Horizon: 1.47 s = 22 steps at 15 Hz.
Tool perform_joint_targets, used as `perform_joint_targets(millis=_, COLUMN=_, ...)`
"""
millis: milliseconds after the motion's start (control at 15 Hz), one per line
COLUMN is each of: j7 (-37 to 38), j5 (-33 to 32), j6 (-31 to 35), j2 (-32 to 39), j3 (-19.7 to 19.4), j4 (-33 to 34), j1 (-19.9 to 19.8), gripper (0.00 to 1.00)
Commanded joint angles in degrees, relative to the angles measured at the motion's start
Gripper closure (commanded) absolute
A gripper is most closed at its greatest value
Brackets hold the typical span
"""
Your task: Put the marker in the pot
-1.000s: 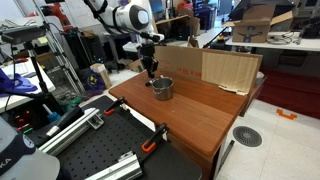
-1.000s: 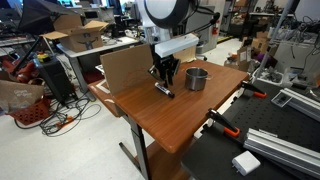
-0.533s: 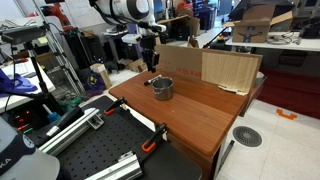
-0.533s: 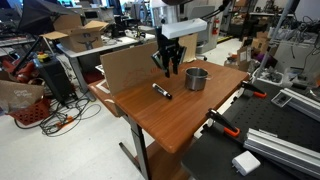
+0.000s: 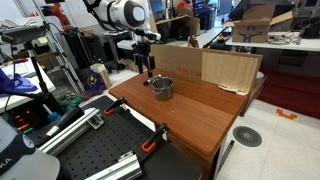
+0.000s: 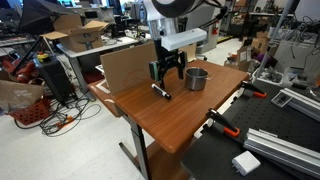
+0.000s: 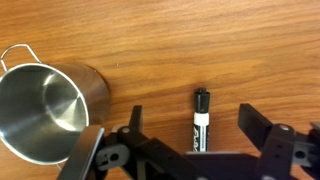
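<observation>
My gripper moves down toward the tabletop next, fingers astride the marker's white band [image 6: 160,90] [image 7: 201,120], since the marker lies flat and already shows between the two open fingers.
The marker [image 7: 200,120], dark with a white band and a black cap, lies flat on the wooden table. In the wrist view it sits between my two fingers, touching neither. My gripper [image 7: 195,128] is open wide and hangs just above it. In an exterior view the marker [image 6: 161,91] lies on the table under the gripper [image 6: 166,74]. The small silver pot [image 7: 45,108] with its short handle stands empty beside the marker. It shows in both exterior views [image 6: 196,78] [image 5: 162,88], close to the gripper [image 5: 147,64].
A brown cardboard sheet [image 5: 212,68] [image 6: 125,68] stands upright along the table's back edge. Orange-and-black clamps [image 5: 152,140] [image 6: 222,122] grip the edge of the black board beside the table. Cluttered benches, crates and cables surround the table [image 6: 170,125].
The gripper rose a little, and its jaws went from shut to wide open. The marker and pot have not moved.
</observation>
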Motion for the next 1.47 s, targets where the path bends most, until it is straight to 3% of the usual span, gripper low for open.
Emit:
perform_joint_targets(millis=0, j7=-0.7, j5=-0.2, j6=-1.6, j2=3.1, j3=0.1, j4=3.0, j1=0.1, gripper=0.00)
perform_joint_targets(millis=333, j7=-0.1, j5=-0.6, j6=-2.3, j2=7.4, j3=-0.8, j4=6.4, j1=0.7, gripper=0.03)
perform_joint_targets(millis=467, j7=0.1, j5=-0.7, j6=-2.8, j2=8.8, j3=-1.1, j4=7.9, j1=0.8, gripper=0.28)
perform_joint_targets(millis=533, j7=0.2, j5=-0.7, j6=-3.2, j2=9.5, j3=-1.3, j4=8.7, j1=0.9, gripper=0.29)
perform_joint_targets(millis=1133, j7=0.6, j5=-1.2, j6=-5.4, j2=11.5, j3=-1.9, j4=12.0, j1=1.4, gripper=0.97)
perform_joint_targets(millis=1200, j7=0.5, j5=-1.2, j6=-5.3, j2=11.1, j3=-1.8, j4=11.7, j1=1.4, gripper=1.00)
perform_joint_targets(millis=1400, j7=-0.5, j5=-0.8, j6=-5.1, j2=9.3, j3=-1.3, j4=10.5, j1=1.0, gripper=0.95)
